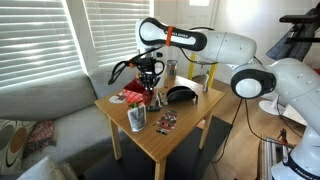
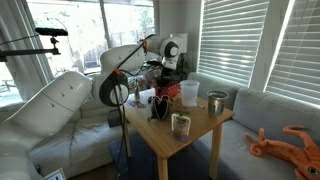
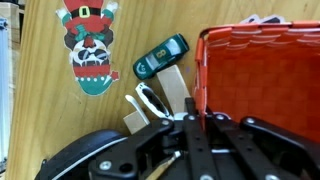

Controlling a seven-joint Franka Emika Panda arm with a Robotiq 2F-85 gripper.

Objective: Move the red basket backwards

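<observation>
My gripper will push the red basket's pinched side outward across the table toward the table's far edge and then release it, because bare wood still shows there.
The red basket (image 3: 262, 65), square with perforated sides, fills the right of the wrist view. It stands on the wooden table (image 3: 40, 120). It also shows under the arm in both exterior views (image 2: 166, 93) (image 1: 137, 94). My gripper (image 3: 198, 122) points down at the basket's near wall. Its fingers are shut on that wall, one inside and one outside. In both exterior views the gripper (image 2: 167, 77) (image 1: 150, 82) hangs low over the table's far part.
A Santa figure (image 3: 88, 45), a teal object (image 3: 160, 57) and white-handled scissors (image 3: 150, 100) lie beside the basket. A black rounded object (image 1: 181, 94), a food pouch (image 1: 137, 118), a metal cup (image 2: 216, 102) and a clear cup (image 2: 190, 92) share the table. A sofa (image 1: 40, 110) flanks it.
</observation>
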